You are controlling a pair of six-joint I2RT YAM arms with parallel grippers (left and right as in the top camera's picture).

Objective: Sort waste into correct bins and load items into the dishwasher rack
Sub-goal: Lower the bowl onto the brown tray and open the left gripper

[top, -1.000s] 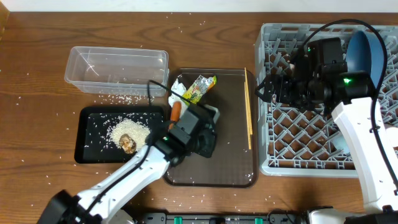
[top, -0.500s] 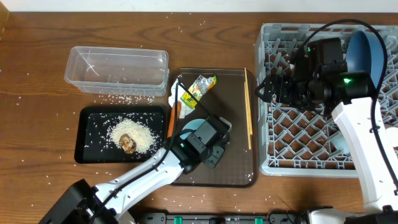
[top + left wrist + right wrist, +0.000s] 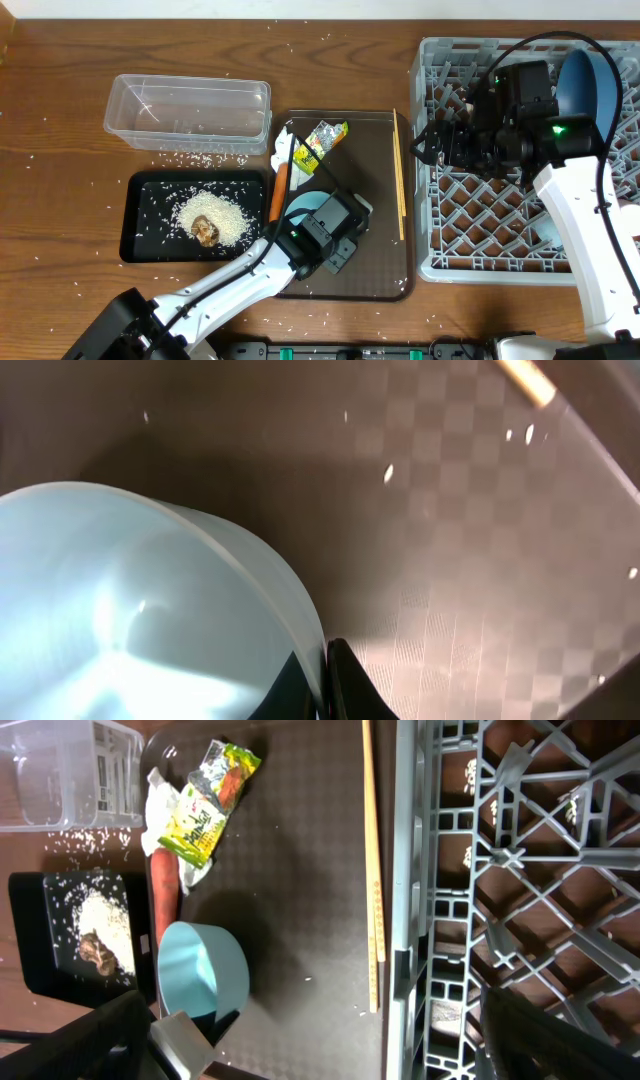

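The light-blue cup needs to go toward the chopsticks. My left gripper should first lift it and bring it over the brown tray, and then open.
My left gripper (image 3: pixel 337 228) is shut on the rim of the light-blue cup (image 3: pixel 318 205) on the brown serving tray (image 3: pixel 380 262). The left wrist view shows both fingers (image 3: pixel 322 682) pinching the cup wall (image 3: pixel 150 600). The cup also shows in the right wrist view (image 3: pixel 200 970). My right gripper (image 3: pixel 430 147) is open and empty above the left edge of the grey rack (image 3: pixel 480 232). The dark-blue plate (image 3: pixel 590 85) stands in the rack. The carrot (image 3: pixel 281 188), tissue (image 3: pixel 284 147), snack wrapper (image 3: pixel 318 140) and chopsticks (image 3: pixel 399 175) lie on the brown tray.
The clear tub (image 3: pixel 188 112) stands at the back left. The black tray (image 3: pixel 145 215) in front of it holds rice (image 3: pixel 218 208) and the brown lump (image 3: pixel 205 231). Loose rice grains are scattered over the wooden table.
My left gripper has moved a little right and toward the front of the brown tray, and the light-blue cup now shows in it. The right arm has not moved.
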